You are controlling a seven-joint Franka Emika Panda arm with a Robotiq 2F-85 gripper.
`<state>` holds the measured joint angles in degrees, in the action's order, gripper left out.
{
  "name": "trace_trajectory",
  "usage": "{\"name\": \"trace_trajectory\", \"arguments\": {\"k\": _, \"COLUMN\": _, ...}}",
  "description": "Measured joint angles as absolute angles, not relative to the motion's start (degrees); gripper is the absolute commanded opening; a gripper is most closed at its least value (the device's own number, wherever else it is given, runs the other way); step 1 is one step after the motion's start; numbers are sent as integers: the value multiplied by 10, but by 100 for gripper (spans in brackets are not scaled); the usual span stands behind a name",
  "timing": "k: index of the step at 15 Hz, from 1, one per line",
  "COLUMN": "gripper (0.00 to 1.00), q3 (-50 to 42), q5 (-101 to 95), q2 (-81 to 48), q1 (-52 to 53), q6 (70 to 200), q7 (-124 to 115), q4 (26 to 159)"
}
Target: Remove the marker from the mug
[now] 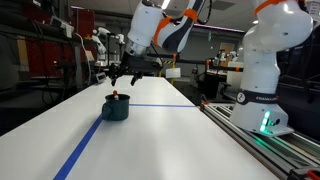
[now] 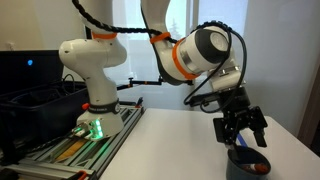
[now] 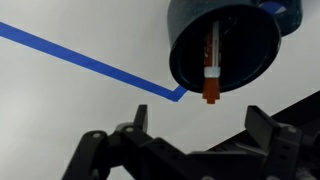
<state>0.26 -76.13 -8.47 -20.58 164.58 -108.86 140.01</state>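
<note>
My gripper lowers its spread fingers outward around the marker's red top end (image 1: 115, 93) (image 3: 211, 97) next. That loose end pokes past the mug's rim, below my gripper and outward of it.
The dark teal mug (image 1: 116, 108) stands on the white table where the blue tape lines meet. It also shows at the bottom edge of an exterior view (image 2: 247, 163) and from above in the wrist view (image 3: 225, 45). The red marker (image 3: 211, 72) leans inside it, its end sticking out over the rim; its red tip shows in both exterior views (image 1: 115, 96) (image 2: 257, 161). My gripper (image 1: 130, 72) hangs above the mug, open and empty. It also shows in an exterior view (image 2: 240, 130), and in the wrist view (image 3: 197, 125) with its fingers spread.
Blue tape lines (image 1: 85, 143) run across the white table (image 1: 170, 140). The robot's white base (image 1: 262, 85) stands on a rail at the table's side. Dark bins (image 2: 30, 100) and lab equipment stand beyond the table.
</note>
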Motion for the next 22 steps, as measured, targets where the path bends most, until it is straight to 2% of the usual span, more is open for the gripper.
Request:
{"name": "trace_trajectory", "arguments": {"k": 15, "gripper": 100, "q3": 13, "q5": -771, "q2": -139, "q1": -196, "q6": 1641, "q7": -1077, "q4": 1359}}
{"name": "trace_trajectory", "arguments": {"k": 16, "gripper": 90, "q3": 13, "q5": -772, "q2": -143, "q1": -196, "q6": 1640, "q7": -1077, "q4": 1355}}
{"name": "trace_trajectory", "arguments": {"k": 17, "gripper": 88, "q3": 12, "q5": -773, "q2": -147, "q1": -196, "q6": 1639, "q7": -1077, "q4": 1351}}
{"name": "trace_trajectory", "arguments": {"k": 18, "gripper": 68, "q3": 12, "q5": -775, "q2": -151, "q1": -196, "q6": 1638, "q7": -1077, "q4": 1348}}
{"name": "trace_trajectory", "arguments": {"k": 20, "gripper": 74, "q3": 11, "q5": -777, "q2": -157, "q1": -196, "q6": 1637, "q7": -1077, "q4": 1342}}
{"name": "trace_trajectory", "arguments": {"k": 21, "gripper": 66, "q3": 10, "q5": -779, "q2": -160, "q1": -196, "q6": 1635, "q7": -1077, "q4": 1338}}
{"name": "trace_trajectory", "arguments": {"k": 22, "gripper": 65, "q3": 9, "q5": -780, "q2": -163, "q1": -196, "q6": 1634, "q7": -1077, "q4": 1335}}
